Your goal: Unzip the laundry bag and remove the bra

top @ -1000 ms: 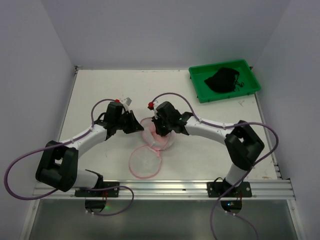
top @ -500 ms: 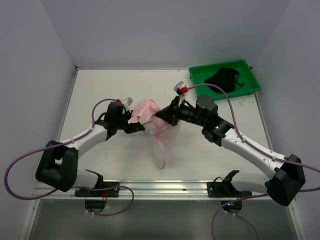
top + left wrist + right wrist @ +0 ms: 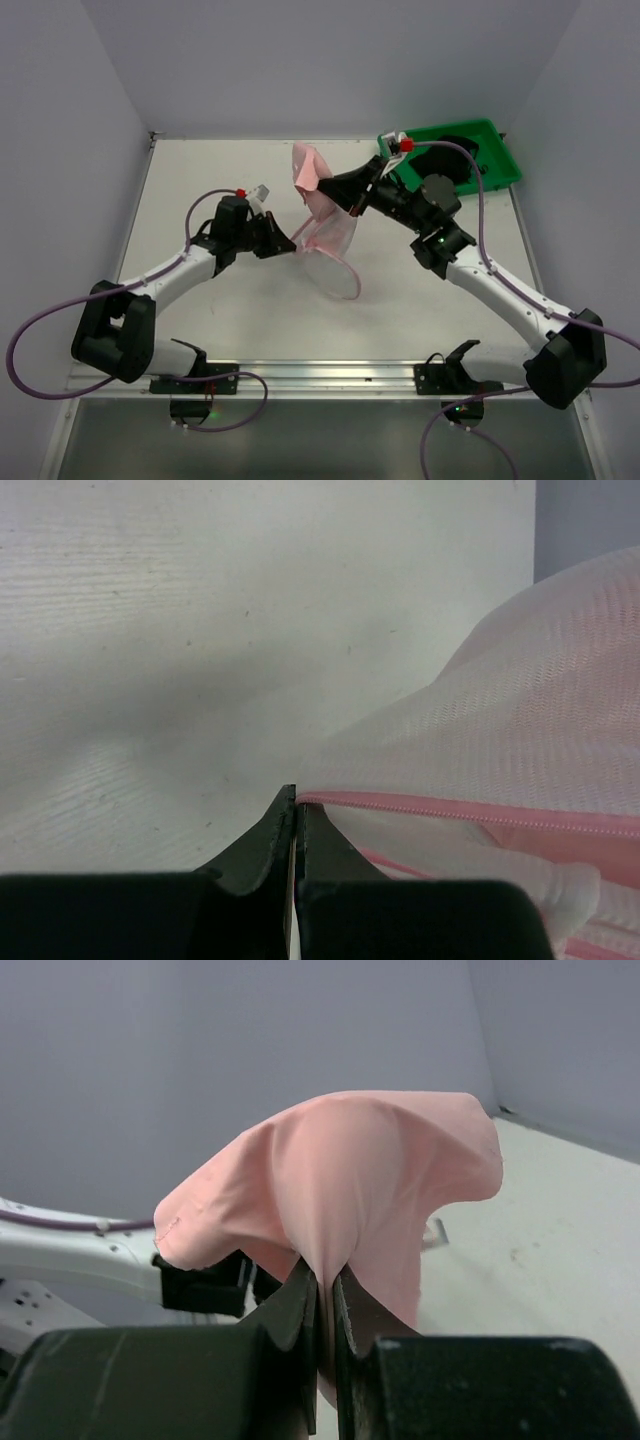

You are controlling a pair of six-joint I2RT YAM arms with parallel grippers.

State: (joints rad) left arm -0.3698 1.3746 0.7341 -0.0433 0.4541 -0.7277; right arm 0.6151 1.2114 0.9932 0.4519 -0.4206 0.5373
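Observation:
Next, my right gripper rises, carries the bra (image 3: pixel 312 178), still hanging over the bag, outward over the green tray beside the black cloth (image 3: pixel 409 170), then lowers and releases.
The laundry bag (image 3: pixel 330 250) is white mesh with pink zipper trim, open and stretched between the arms above the table centre. My left gripper (image 3: pixel 288 243) is shut on the bag's pink zipper rim (image 3: pixel 450 815) at its left edge. My right gripper (image 3: pixel 335 190) is shut on the pale pink bra (image 3: pixel 312 178) and holds it raised above the bag. In the right wrist view the bra (image 3: pixel 340 1185) drapes over the closed fingertips. The bra's lower end still hangs toward the bag's opening; I cannot tell whether it is clear of it.
A green tray (image 3: pixel 500 178) with a black cloth bundle (image 3: pixel 445 158) stands at the back right, close behind the right wrist. The bag's round lid flap (image 3: pixel 330 275) hangs down toward the table (image 3: pixel 200 190). Walls enclose the left, back and right sides.
My right gripper rose nearly straight up, pulling the bra up with it. The bag lifted off the table and stretched. My left gripper stayed clamped on the rim.

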